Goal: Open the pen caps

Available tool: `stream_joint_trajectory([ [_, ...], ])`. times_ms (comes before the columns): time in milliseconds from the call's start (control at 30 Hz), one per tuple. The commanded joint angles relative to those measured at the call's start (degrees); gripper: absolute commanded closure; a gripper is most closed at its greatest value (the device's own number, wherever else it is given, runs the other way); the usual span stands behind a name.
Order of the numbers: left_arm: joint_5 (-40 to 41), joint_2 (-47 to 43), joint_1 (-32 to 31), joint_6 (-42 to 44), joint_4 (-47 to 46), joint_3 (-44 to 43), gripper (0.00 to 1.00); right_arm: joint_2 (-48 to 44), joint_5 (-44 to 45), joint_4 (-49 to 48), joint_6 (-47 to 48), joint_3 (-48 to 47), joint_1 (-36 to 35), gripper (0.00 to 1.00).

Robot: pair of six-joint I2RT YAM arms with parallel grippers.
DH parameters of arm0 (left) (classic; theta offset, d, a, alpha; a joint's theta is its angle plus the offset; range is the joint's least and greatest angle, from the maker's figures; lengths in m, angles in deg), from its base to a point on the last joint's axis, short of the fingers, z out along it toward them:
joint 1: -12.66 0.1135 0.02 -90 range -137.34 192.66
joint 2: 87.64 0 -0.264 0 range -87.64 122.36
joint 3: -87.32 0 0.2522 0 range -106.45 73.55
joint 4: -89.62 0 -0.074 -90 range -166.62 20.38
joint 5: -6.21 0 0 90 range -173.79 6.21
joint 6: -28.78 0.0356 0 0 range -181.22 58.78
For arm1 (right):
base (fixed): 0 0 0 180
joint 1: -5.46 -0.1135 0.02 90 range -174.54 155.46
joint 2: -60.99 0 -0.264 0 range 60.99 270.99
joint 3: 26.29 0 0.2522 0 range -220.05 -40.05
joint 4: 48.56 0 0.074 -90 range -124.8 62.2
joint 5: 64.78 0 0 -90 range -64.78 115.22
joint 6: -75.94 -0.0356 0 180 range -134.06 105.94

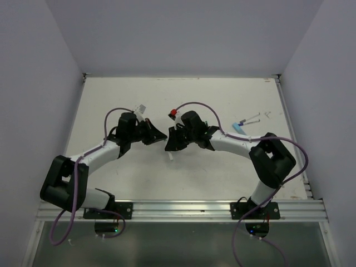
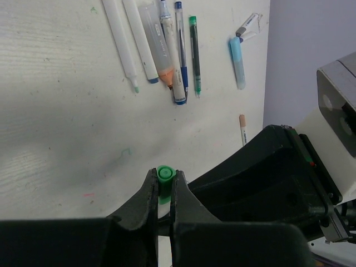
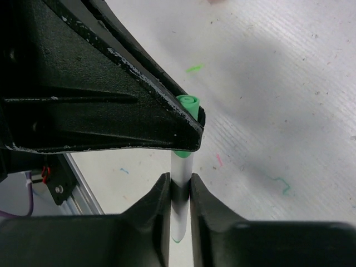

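Note:
The left gripper draws off the pen's body to the left in the top view next. It then brings the cap down to release, since the tabletop lies below.
My left gripper is shut on a green pen cap, with the pen's white barrel showing just below it. In the right wrist view my right gripper is shut on that white barrel. The green cap sits at the barrel's upper end, partly behind the left gripper's black finger. The two grippers meet tip to tip above mid-table, the left one and the right one. Several other pens lie in a row on the table beyond.
A light blue pen and a small pinkish-tipped piece lie right of the row. In the top view the light blue pen lies at the table's right, near the right arm's elbow. White walls enclose the table.

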Motion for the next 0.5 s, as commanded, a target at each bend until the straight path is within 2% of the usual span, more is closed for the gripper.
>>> stream_joint_trajectory([
  [0, -5.50, -2.65, -0.39, -4.56, -5.16, 0.45, 1.00, 2.09, -1.93, -3.72, -0.36, -0.07, -0.51, 0.91],
  [33, -5.15, -2.65, -0.47, -4.38, -4.20, 0.27, 1.00, 2.09, -1.67, -3.63, -0.53, -0.15, -0.42, 0.99],
  [100, -2.53, -2.12, -0.47, -2.73, -0.96, -0.95, 1.00, 2.09, 1.57, -2.67, -0.71, -0.16, -0.51, 1.00],
  [133, -0.94, -1.60, -0.47, -1.84, 4.46, -3.22, 1.00, 1.92, 3.50, -1.97, -0.71, -0.42, -0.86, 1.00],
  [233, 3.81, 0.16, -0.47, -1.56, 12.91, -6.04, 1.00, 0.43, 24.09, 7.31, 1.91, -3.04, -4.89, 1.00],
  [267, 3.99, 0.77, -0.39, -2.18, 13.56, -6.23, 1.00, 0.16, 40.97, 9.62, 4.01, -4.01, -6.91, 1.00],
  [300, 3.73, 2.43, -0.30, -2.97, 13.91, -6.84, 1.00, 0.33, 51.23, 12.25, 5.08, -5.41, -11.63, 1.00],
  [400, 6.70, 4.64, -0.04, -2.89, 18.83, -10.62, 1.00, 1.74, 69.72, 17.28, 8.51, -9.03, -16.84, 1.00],
  [467, 7.86, 4.56, 0.23, -3.06, 20.77, -12.98, 1.00, 1.65, 72.06, 16.76, 10.18, -8.68, -17.47, 1.00],
])
